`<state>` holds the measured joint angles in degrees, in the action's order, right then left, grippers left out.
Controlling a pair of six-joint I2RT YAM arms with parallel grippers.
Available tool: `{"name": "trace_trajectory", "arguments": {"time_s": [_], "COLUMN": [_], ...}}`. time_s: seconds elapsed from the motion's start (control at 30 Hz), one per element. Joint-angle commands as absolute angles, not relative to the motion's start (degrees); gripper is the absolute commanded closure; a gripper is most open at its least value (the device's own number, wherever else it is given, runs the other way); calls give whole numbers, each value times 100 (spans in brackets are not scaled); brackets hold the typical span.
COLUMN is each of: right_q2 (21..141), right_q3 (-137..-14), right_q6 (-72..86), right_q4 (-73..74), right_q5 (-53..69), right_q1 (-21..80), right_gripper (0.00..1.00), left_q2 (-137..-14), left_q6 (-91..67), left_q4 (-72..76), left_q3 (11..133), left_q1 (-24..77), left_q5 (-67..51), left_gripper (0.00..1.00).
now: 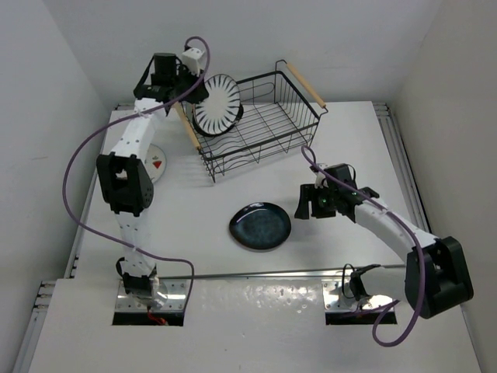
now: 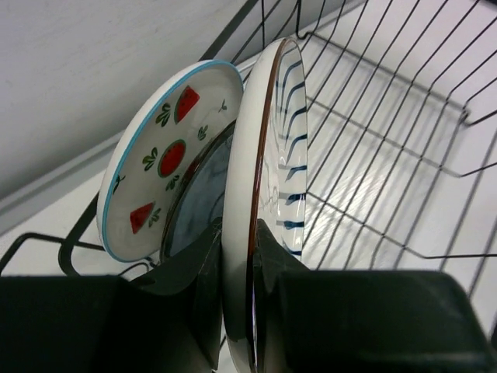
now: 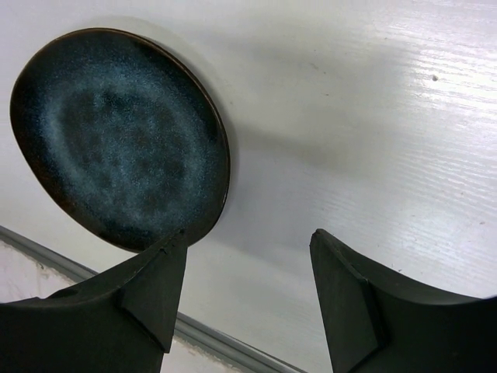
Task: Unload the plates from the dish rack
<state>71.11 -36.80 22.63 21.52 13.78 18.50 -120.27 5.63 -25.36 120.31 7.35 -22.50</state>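
Note:
Next, my left gripper will rise, move left in the top view, and lower to release the striped plate onto the red-marked plate [image 1: 156, 164], since that one lies flat.
The black wire dish rack [image 1: 264, 148] stands at the back middle of the table. My left gripper [image 1: 198, 89] is shut on the rim of a white plate with dark radial stripes [image 1: 217, 103], which stands on edge at the rack's left end. In the left wrist view the fingers [image 2: 194, 272] pinch this plate [image 2: 260, 171]. A dark blue plate [image 2: 198, 194] stands right behind it, and a fruit-motif plate [image 2: 155, 163] shows beyond. Another dark blue plate [image 1: 260, 225] lies flat on the table. My right gripper [image 1: 303, 203] is open and empty just right of it [image 3: 116, 140].
The rack has wooden handles at its right [image 1: 307, 85] and left [image 1: 186, 128] ends. A white plate with a red mark [image 1: 158, 165] lies on the table left of the rack, partly hidden by my left arm. A metal strip [image 1: 272, 273] runs along the near edge.

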Motion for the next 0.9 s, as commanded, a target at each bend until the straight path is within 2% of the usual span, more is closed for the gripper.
{"name": "trace_trajectory", "arguments": {"time_s": [0.0, 0.13, 0.27, 0.43, 0.67, 0.87], "right_q2": [6856, 6715, 6522, 5716, 4703, 4422], "right_q3": [-3630, -3656, -3876, -3816, -3463, -3481], "right_q6": [2373, 2461, 2645, 3277, 3419, 3401], "right_q4": [2101, 2153, 2416, 2523, 2575, 3075], "right_q5": [1266, 1187, 706, 150, -580, -642], "right_q1": [1846, 1854, 1854, 1854, 1846, 1846], "right_gripper": [36, 36, 36, 34, 30, 28], "left_q2": [-11092, -10890, -10592, -9959, -9870, -9300], "left_q6": [-586, -1868, -2188, -2759, -1882, -1548], "left_q4": [-1521, -1152, -1177, -1055, -2292, -2180], "left_q3": [12673, 12770, 12727, 11682, 11444, 10584], "left_q1": [274, -603, -1238, -2222, -3022, -3427], "left_q5": [-3022, -3681, -3858, -4174, -3701, -3428], "left_gripper": [100, 100, 100, 100, 100, 100]}}
